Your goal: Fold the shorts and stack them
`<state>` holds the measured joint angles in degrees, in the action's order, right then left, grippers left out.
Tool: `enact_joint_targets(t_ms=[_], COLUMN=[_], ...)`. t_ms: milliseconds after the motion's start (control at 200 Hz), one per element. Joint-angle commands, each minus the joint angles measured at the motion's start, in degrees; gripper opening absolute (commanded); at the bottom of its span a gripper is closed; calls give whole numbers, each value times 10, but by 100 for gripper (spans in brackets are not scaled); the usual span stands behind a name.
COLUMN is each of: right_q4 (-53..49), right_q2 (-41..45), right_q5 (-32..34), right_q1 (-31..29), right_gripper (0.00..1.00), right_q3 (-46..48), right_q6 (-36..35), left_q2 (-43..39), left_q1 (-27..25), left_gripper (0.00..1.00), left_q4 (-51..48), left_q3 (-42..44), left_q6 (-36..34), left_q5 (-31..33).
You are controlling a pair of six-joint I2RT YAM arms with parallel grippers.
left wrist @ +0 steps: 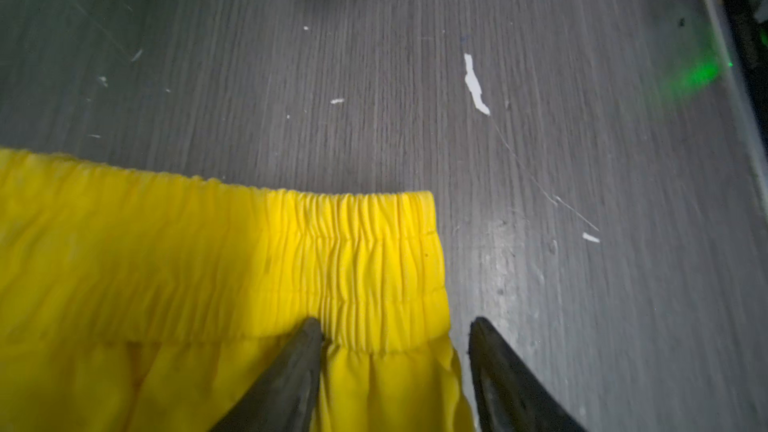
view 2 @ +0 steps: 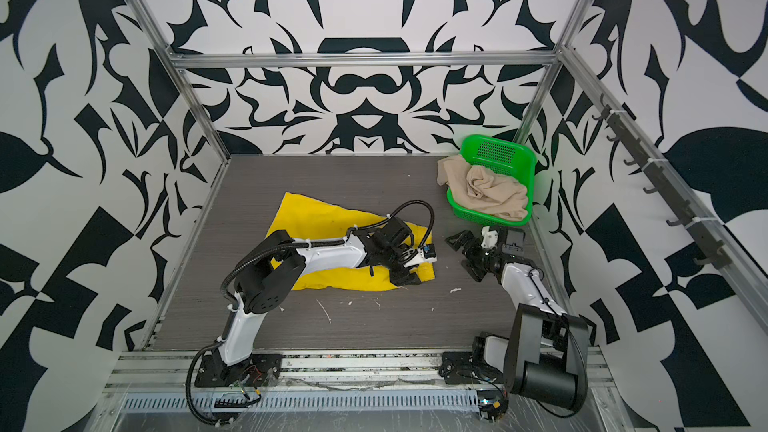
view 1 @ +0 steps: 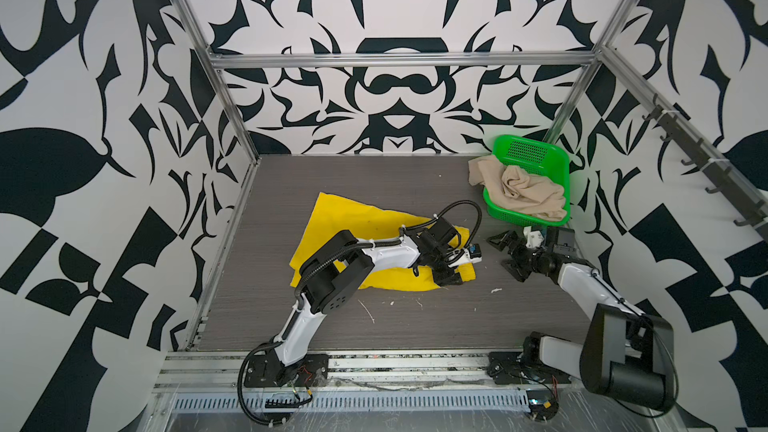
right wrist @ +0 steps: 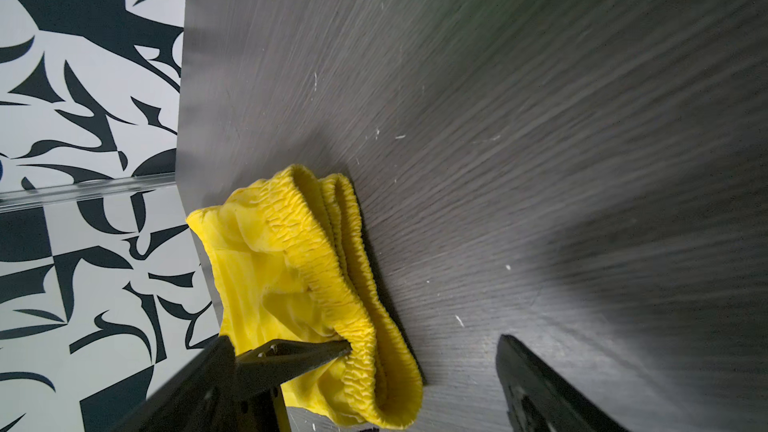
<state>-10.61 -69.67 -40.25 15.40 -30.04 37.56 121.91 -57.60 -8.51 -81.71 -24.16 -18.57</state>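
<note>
I should lower my right gripper and move it across onto the waistband's open edge (view 1: 469, 270) (right wrist: 389, 358), with its fingers on both sides of the layers. That gathered edge faces the gripper's empty fingers.
The yellow shorts (view 1: 353, 218) (view 2: 320, 218) lie spread on the grey table, their gathered waistband (left wrist: 353, 243) at the right end. My left gripper (left wrist: 395, 322) (view 1: 451, 278) is open and straddles the waistband's near corner. One fingertip (left wrist: 309, 338) rests on the cloth and the other is over bare table. That fingertip (right wrist: 316, 353) also shows pressing into the waistband fold in the right wrist view. My right gripper (right wrist: 365, 337) (view 1: 505, 254) stands wide open and empty, just right of the waistband. The beige shorts (view 1: 523, 189) (view 2: 490, 189) lie crumpled in the basket.
The green perforated basket (view 1: 528, 151) (view 2: 494, 151) sits tilted in the back right corner, with beige cloth hanging over its left rim. Patterned walls and metal rails close in the table (view 1: 332, 326). White scuffs mark its surface.
</note>
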Motion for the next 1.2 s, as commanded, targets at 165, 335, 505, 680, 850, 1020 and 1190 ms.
enact_joint_targets(t_ms=[165, 335, 505, 680, 850, 1020, 1190], right_q4=[-23, -50, -40, 31, 98, 178, 196], right_q2=[-2, -37, -78, -106, -120, -159, -210], right_q5=[-50, -103, -151, -185, -176, -176, -176], right_q1=[1, -2, -9, -53, -108, -142, -146], right_gripper=[100, 100, 100, 100, 100, 100, 92], right_q3=[-3, -10, 3, 24, 22, 16, -16], right_q6=[17, 31, 65, 134, 192, 245, 236], left_q2=[-4, -48, -69, -84, -91, -96, -101], left_q1=[-4, 5, 23, 36, 37, 37, 37], left_gripper=[27, 13, 13, 12, 13, 13, 13], left_q4=[95, 213, 344, 412, 437, 456, 447], left_q3=[87, 155, 212, 241, 252, 253, 256], left_q6=[46, 101, 168, 207, 215, 229, 218], left_q5=[53, -7, -37, -47, -54, -77, -112])
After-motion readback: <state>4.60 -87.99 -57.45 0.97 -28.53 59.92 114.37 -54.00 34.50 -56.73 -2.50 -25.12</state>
